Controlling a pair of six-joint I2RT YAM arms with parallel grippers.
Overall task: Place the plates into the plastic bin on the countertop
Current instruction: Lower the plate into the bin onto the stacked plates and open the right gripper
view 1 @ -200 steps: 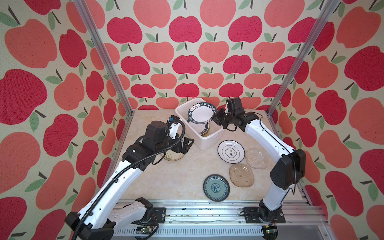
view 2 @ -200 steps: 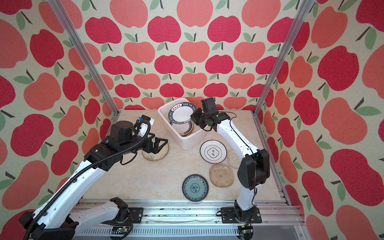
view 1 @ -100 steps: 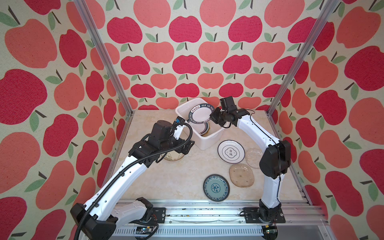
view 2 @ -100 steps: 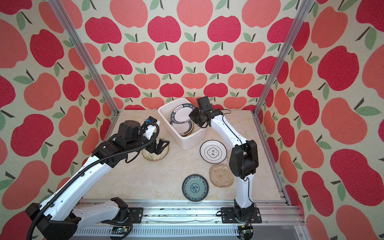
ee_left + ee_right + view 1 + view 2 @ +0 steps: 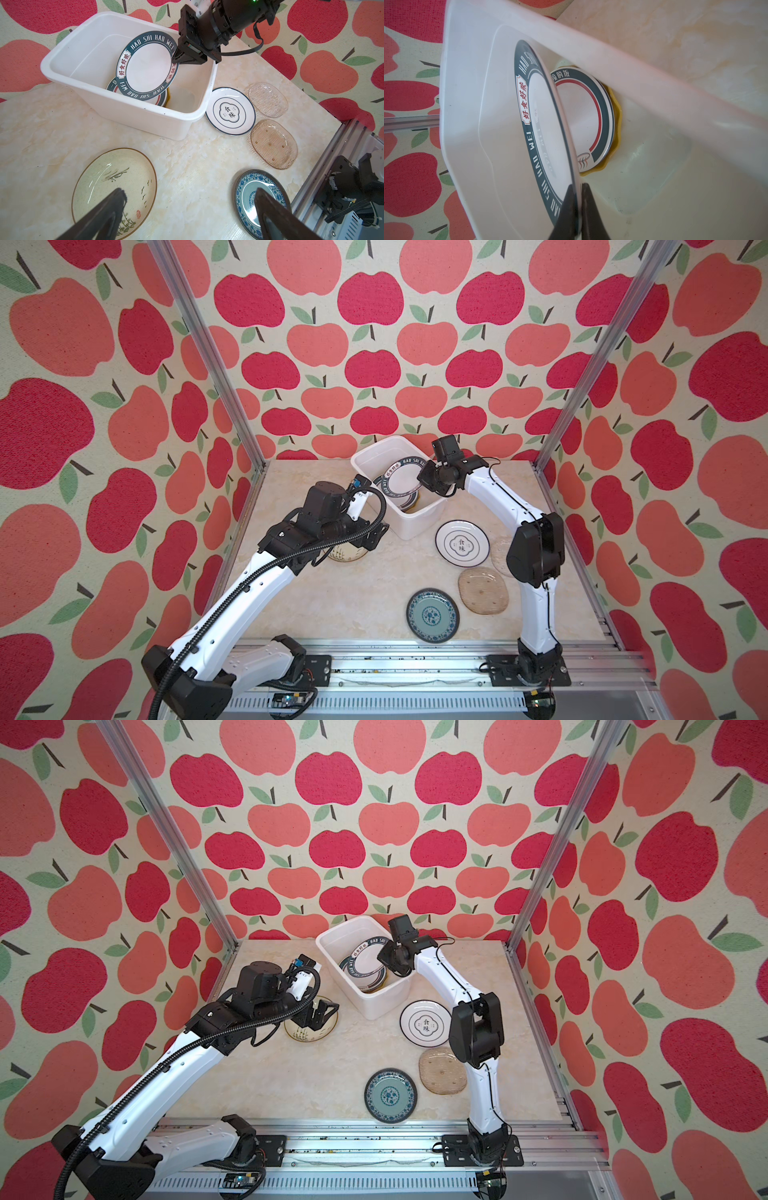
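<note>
The rim of the held plate is still above the stack. I will next lower my right gripper deeper into the bin [image 5: 365,452] and release the tilted plate over the red-ringed plate.
My right gripper [image 5: 578,188] is shut on the rim of a white plate with a dark lettered rim [image 5: 537,124]. It holds the plate tilted on edge inside the white plastic bin [image 5: 365,452] at the back of the countertop [image 5: 365,605]. Below it in the bin lie a red-ringed plate [image 5: 581,116] and a yellow scalloped plate [image 5: 616,124]. My left gripper [image 5: 190,193] hangs open well above a cream painted plate [image 5: 112,187] left of the bin, touching nothing. Both top views show the held plate [image 5: 365,959] and right gripper [image 5: 424,480].
To the right of the bin lie a white emblem plate [image 5: 462,542], a clear glass plate [image 5: 268,99] and a beige oval plate [image 5: 483,590], and in front of it a blue-patterned plate [image 5: 432,615]. The right arm's elbow [image 5: 536,547] hangs over the glass plate. Aluminium rails [image 5: 415,659] edge the front.
The right gripper has carried the lettered plate a little lower into the bin and its elbow has swung inward. The left gripper stays open over the cream plate.
</note>
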